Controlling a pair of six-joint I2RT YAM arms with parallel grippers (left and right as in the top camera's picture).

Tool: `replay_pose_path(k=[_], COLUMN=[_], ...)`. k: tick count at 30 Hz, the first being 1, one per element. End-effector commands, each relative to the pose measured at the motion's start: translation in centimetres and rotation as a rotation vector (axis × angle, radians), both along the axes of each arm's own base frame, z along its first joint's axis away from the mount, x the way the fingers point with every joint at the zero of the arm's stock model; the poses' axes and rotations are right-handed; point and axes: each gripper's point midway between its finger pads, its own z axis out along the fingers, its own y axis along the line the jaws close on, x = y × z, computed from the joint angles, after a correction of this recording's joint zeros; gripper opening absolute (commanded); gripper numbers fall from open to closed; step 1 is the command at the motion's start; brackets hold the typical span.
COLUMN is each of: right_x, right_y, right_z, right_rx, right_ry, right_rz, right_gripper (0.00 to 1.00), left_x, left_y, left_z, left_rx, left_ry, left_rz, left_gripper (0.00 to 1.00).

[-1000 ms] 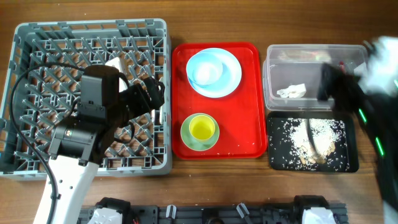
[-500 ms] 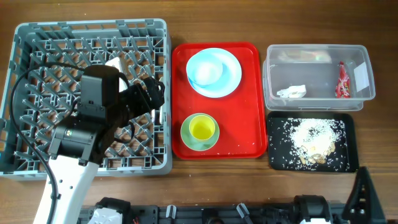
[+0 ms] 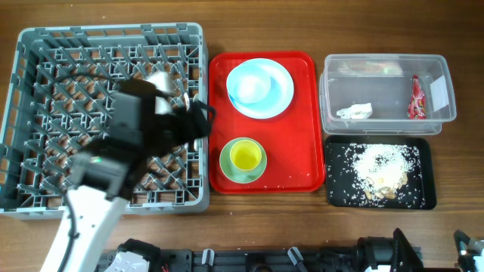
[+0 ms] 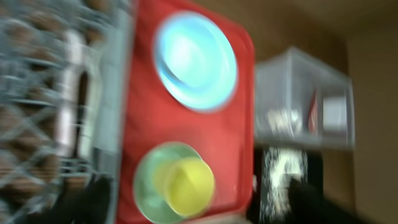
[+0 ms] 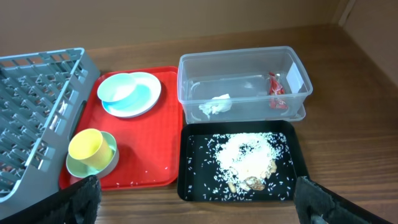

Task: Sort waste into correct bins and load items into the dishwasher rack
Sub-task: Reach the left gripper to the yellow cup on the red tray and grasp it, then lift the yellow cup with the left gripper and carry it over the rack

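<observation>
The yellow-green cup's rim (image 3: 246,154) (image 4: 189,185) is above the mint-green bowl, so next I will bring my left gripper from the rack's edge toward the bowl and down onto the cup's rim.
The grey dishwasher rack (image 3: 113,32) stands at the left, with a white utensil (image 3: 155,79) lying in it. The pale-blue plate (image 3: 281,94) and the mint-green bowl (image 3: 228,171), with the yellow-green cup (image 3: 245,157) inside it, sit on a red tray (image 3: 302,162). The clear tub (image 3: 387,64) holds the white tissue (image 3: 354,111) and the red wrapper (image 3: 414,98). The black tray (image 3: 340,189) holds the rice scraps (image 3: 384,162). My left gripper (image 3: 198,121) is open and empty at the rack's right edge; the blurred left wrist view looks across at the plate and the cup (image 4: 185,183). My right gripper (image 5: 202,199) is open and empty in front of the black tray (image 5: 193,186).
A few rice grains lie on the red tray's front part (image 5: 149,171). The rack's right wall (image 3: 203,151) stands close against the red tray. Bare wooden table (image 3: 461,166) lies right of the bins and along the front edge.
My right arm has pulled back from over the tub to the front table edge, uncovering the wrapper inside. My left arm has swung right, from over the rack towards the red tray.
</observation>
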Motion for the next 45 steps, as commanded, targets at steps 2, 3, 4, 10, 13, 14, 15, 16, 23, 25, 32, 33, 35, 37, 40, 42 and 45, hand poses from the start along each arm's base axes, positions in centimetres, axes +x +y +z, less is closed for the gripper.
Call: replay_pose_path(k=[2, 3, 4, 10, 13, 14, 15, 16, 23, 25, 32, 33, 35, 37, 40, 42, 45], right_x=[-0.2, -0.2, -0.2, -0.2, -0.2, -0.2, -0.2, -0.2, -0.2, -0.2, -0.2, -0.2, -0.2, -0.2, -0.2, -0.2, -0.2], right_y=[0.2, 0.2, 0.2, 0.2, 0.2, 0.2, 0.2, 0.2, 0.2, 0.2, 0.2, 0.2, 0.2, 0.2, 0.2, 0.2, 0.2], right_z=[-0.1, -0.1, -0.1, -0.1, -0.1, -0.1, -0.1, -0.1, -0.1, -0.1, -0.1, -0.1, -0.1, -0.1, -0.1, -0.1, -0.1], right_rx=[0.009, 0.009, 0.009, 0.009, 0.009, 0.009, 0.009, 0.009, 0.009, 0.009, 0.009, 0.009, 0.009, 0.008, 0.009, 0.009, 0.009], right_ry=[-0.006, -0.006, -0.006, -0.006, -0.006, -0.006, -0.006, -0.006, -0.006, -0.006, -0.006, -0.006, -0.006, -0.006, -0.006, -0.006, -0.006], right_rz=[0.008, 0.008, 0.008, 0.008, 0.008, 0.008, 0.008, 0.008, 0.008, 0.008, 0.008, 0.008, 0.008, 0.009, 0.008, 0.008, 0.008], right_gripper=[1.0, 1.0, 1.0, 1.0, 1.0, 1.0, 0.99, 1.0, 1.0, 1.0, 1.0, 1.0, 1.0, 1.0, 1.0, 1.0, 1.0], left_x=[-2.4, -2.6, -2.7, -4.5, -4.9, -4.7, -4.3, -4.0, -4.9, -4.9, -5.0, -5.1, -5.2, -5.3, -5.0, -4.6, -4.2], left_y=[-7.6, -8.6, -9.4, -16.1, -17.0, -16.7, -15.9, -15.2, -13.5, -13.5, -13.2, -13.1, -13.0, -12.9, -12.8, -12.5, -12.3], left_z=[-2.6, -3.4, -4.1, -7.9, -8.5, -8.8, -9.2, -9.5, -13.2, -14.1, -16.9, -17.3, -17.8, -17.8, -17.7, -17.3, -15.4], left_rx=[0.059, 0.094, 0.122, 0.184, 0.212, 0.25, 0.305, 0.351, 0.487, 0.506, 0.565, 0.573, 0.586, 0.589, 0.591, 0.607, 0.604], left_ry=[0.039, 0.039, 0.04, 0.023, 0.002, -0.008, -0.021, -0.029, 0.078, 0.098, 0.157, 0.167, 0.18, 0.183, 0.175, 0.154, 0.114], left_rz=[-0.243, -0.267, -0.281, -0.439, -0.452, -0.433, -0.403, -0.379, -0.386, -0.39, -0.398, -0.4, -0.402, -0.402, -0.395, -0.379, -0.363], left_gripper=[0.27, 0.27, 0.27, 0.38, 0.23, 0.17, 0.15, 0.15, 0.15, 0.17, 0.17, 0.17, 0.17, 0.1, 0.04, 0.04, 0.04])
